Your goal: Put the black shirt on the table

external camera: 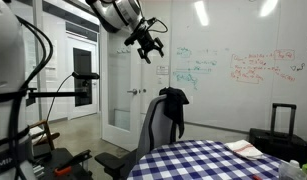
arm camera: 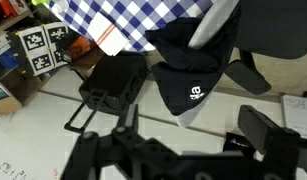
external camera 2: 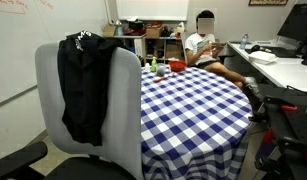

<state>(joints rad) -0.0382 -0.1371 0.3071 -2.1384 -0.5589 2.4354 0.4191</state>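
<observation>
My gripper will next move down, open, onto the shirt's upper part (external camera: pixel 174 93) (arm camera: pixel 183 52) and close, since the black shirt hangs over the top of the chair back below it.
The black shirt (external camera: pixel 174 108) hangs over the back of a grey office chair (external camera 2: pixel 123 110) next to the table; it also shows in an exterior view (external camera 2: pixel 81 85). In the wrist view the shirt (arm camera: pixel 188 70) carries a small white logo and lies below the gripper. The round table (external camera: pixel 203 160) has a blue and white checked cloth, seen in both exterior views (external camera 2: pixel 193 100) and at the top of the wrist view (arm camera: pixel 123 20). My gripper (external camera: pixel 145 45) is high in the air, well above the chair. Its fingers (arm camera: pixel 198 135) are spread apart and hold nothing.
A person (external camera 2: pixel 203 45) sits behind the table. Small green and red items (external camera 2: pixel 158 67) and a folded towel (external camera: pixel 243 150) lie on the cloth. A black suitcase (external camera: pixel 278 135) stands by the whiteboard wall (external camera: pixel 243 70). A black chair base (arm camera: pixel 113 80) and tag boards (arm camera: pixel 33 45) are on the floor.
</observation>
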